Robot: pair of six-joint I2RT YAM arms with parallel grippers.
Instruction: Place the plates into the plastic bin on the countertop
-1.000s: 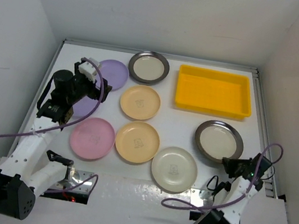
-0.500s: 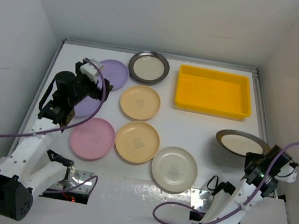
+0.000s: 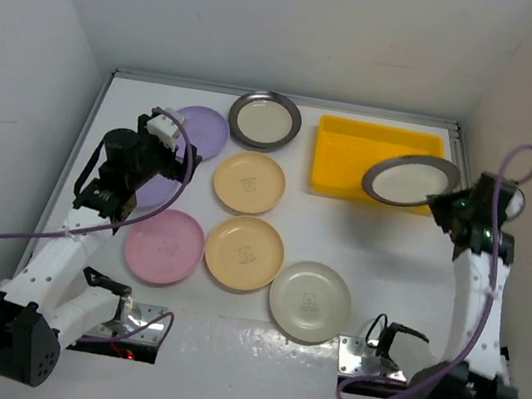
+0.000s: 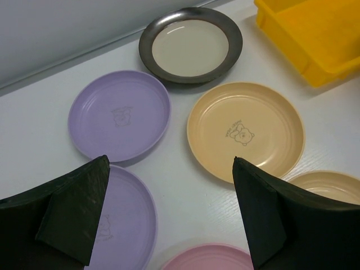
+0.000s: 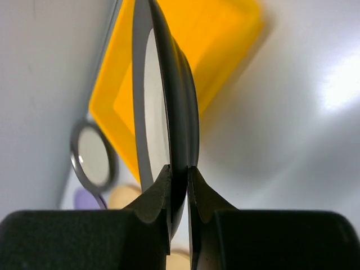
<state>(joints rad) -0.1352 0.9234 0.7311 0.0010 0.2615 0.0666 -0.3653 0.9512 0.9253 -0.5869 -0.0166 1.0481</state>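
Observation:
Next, the right gripper moves outward and down into the yellow bin, toward its middle (image 5: 190,32). The dark-rimmed plate hangs high across the near side of the bin.
My right gripper (image 3: 440,202) (image 5: 179,171) is shut on the rim of a dark-rimmed plate (image 3: 409,181) (image 5: 169,101). It holds that plate in the air, tilted, over the near right part of the yellow plastic bin (image 3: 374,156) (image 5: 202,50). On the white countertop (image 3: 341,234) lie a second dark-rimmed plate (image 3: 264,119), two lilac plates (image 3: 206,129) (image 4: 119,115), a pink one (image 3: 164,246), two yellow-orange ones (image 3: 249,182) (image 3: 244,253) and a cream one (image 3: 310,301). My left gripper (image 3: 161,137) (image 4: 170,163) hangs open above the lilac plates, holding nothing.
White walls close in the countertop at the back and on both sides. The left arm covers part of the nearer lilac plate (image 3: 151,191). A purple cable loops beside each arm. The arm bases and a metal rail (image 3: 255,334) line the near edge.
The right arm has lifted the dark-rimmed plate off the countertop at the right and carried it back and up to the bin. The left arm has barely moved.

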